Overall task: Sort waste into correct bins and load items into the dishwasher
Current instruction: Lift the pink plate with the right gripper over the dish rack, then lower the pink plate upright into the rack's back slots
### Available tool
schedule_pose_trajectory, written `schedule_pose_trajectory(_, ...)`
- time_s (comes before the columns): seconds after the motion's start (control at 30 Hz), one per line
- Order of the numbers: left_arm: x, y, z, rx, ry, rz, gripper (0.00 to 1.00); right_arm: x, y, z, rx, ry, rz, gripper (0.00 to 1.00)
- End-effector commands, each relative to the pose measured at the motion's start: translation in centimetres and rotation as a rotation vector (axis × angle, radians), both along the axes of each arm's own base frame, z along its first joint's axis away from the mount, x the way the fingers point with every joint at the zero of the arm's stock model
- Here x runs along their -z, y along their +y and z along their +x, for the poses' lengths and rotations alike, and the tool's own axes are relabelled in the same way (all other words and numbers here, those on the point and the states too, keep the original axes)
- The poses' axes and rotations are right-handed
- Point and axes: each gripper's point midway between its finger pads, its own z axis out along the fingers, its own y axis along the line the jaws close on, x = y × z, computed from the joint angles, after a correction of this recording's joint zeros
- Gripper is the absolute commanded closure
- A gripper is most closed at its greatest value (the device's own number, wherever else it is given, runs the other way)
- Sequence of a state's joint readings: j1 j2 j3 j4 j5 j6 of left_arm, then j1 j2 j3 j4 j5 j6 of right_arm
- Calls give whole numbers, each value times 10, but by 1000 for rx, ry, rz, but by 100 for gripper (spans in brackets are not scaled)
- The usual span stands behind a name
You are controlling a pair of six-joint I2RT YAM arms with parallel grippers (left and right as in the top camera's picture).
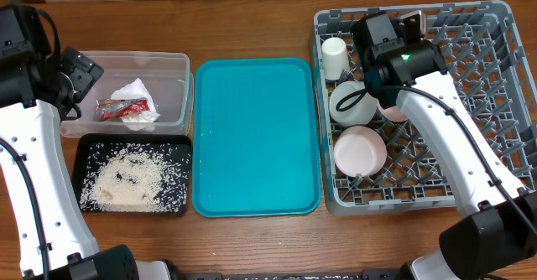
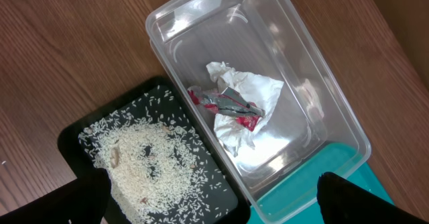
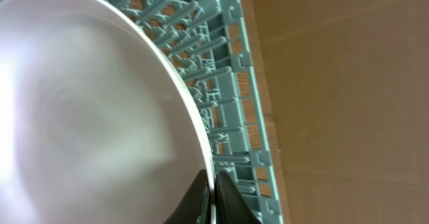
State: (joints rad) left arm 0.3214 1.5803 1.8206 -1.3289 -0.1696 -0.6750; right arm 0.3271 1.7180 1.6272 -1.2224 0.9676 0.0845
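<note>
My right gripper next needs to go lower, and left in the overhead view, to release the plate (image 1: 393, 111) on the pegs beside the white and pale pink bowls, since those pegs are empty.
My right gripper (image 3: 212, 190) is shut on the rim of the pale pink plate (image 3: 87, 103), holding it on edge inside the grey dish rack (image 1: 491, 28). In the overhead view only a sliver of the plate (image 1: 393, 111) shows under the arm. A white bowl, a pale pink bowl (image 1: 351, 102) (image 1: 361, 150) and the white cup (image 1: 335, 58) stand in the rack's left side. My left gripper (image 2: 214, 207) is open and empty above the clear tub (image 2: 335, 110), which holds the white napkin (image 2: 244, 90) and the red wrapper (image 2: 228, 106). Rice grains (image 2: 151, 160) lie in the black tray (image 2: 74, 133).
The teal serving tray (image 1: 256, 133) lies between the bins and the rack. The rack's right half shows bare pegs. The wooden table surrounds everything.
</note>
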Motion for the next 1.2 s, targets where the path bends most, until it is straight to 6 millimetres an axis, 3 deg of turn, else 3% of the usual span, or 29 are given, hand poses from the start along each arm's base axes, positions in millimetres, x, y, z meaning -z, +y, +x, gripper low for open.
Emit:
schedule_pose_trajectory(0.0,-2,4,-1,-19,-4,9,0,7,9,7,-39,9,55,95)
schedule_pose_trajectory(0.47,-2,4,-1,-19,-4,9,0,-4,19,33,-152,-19,26,95)
schedule_pose_trajectory(0.8,-2,4,-1,-19,-4,9,0,17,-6,46,-113,69,-85,96)
schedule_pose_trajectory(1.17,-2,4,-1,-19,-4,9,0,20,-7,44,-110,90,-100,96)
